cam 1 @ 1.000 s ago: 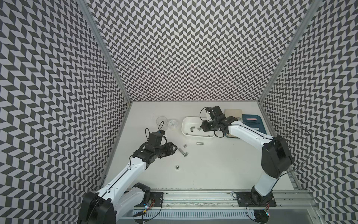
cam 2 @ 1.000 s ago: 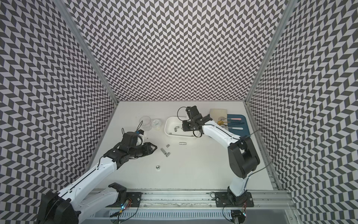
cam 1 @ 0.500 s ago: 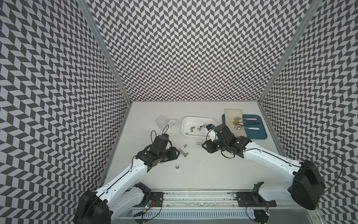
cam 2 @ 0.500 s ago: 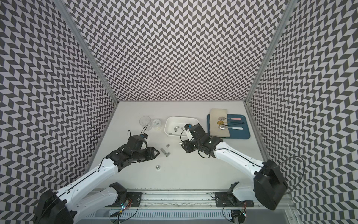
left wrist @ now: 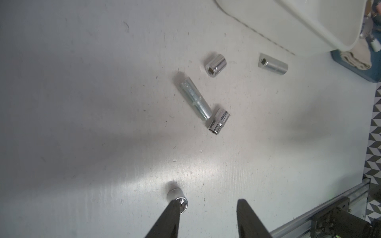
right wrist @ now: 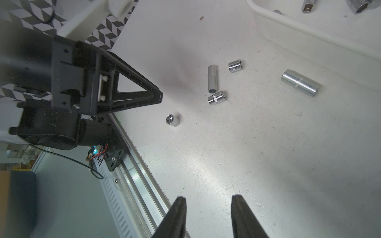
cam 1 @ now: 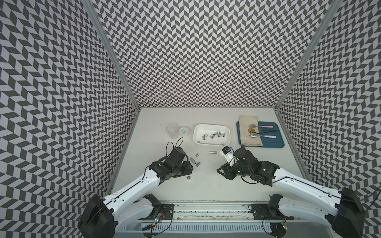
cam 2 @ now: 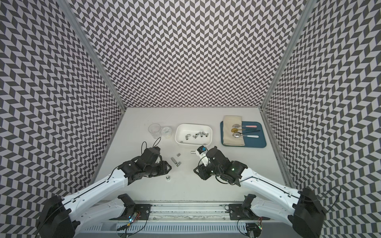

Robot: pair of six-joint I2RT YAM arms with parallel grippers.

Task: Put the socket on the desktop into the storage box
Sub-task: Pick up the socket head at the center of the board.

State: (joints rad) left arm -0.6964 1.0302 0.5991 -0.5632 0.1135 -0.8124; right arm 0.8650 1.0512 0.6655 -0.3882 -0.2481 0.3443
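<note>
The upright socket (cam 1: 188, 177) (left wrist: 177, 197) stands below my left gripper, just outside one finger, so I need to move the gripper over it and lower the open fingers around its sides before closing.
Several chrome sockets lie on the off-white desktop (cam 1: 206, 185): an upright one (cam 1: 188, 178), a short one (cam 1: 198, 164) touching a long one (cam 1: 193, 160), a small one (cam 1: 197, 154) and another long one (cam 1: 213, 152). The white storage box (cam 1: 211, 125) behind them holds several more. My left gripper (left wrist: 208, 203) is open and empty, and the upright socket (left wrist: 177, 197) stands just outside one fingertip. My right gripper (right wrist: 208, 197) is open and empty over bare desktop, right of the upright socket (right wrist: 173, 120), pointing toward the left gripper (right wrist: 144, 96).
A blue tray (cam 1: 276, 142) with a folded cloth and spoons lies at the back right. A clear cup (cam 1: 172, 130) and a small round lid (cam 1: 183, 130) stand left of the box. The metal rail (cam 1: 206, 204) runs along the front edge.
The right arm has drawn back from over the storage box to the front middle. The left gripper has shifted forward toward the upright socket and its jaws have widened.
</note>
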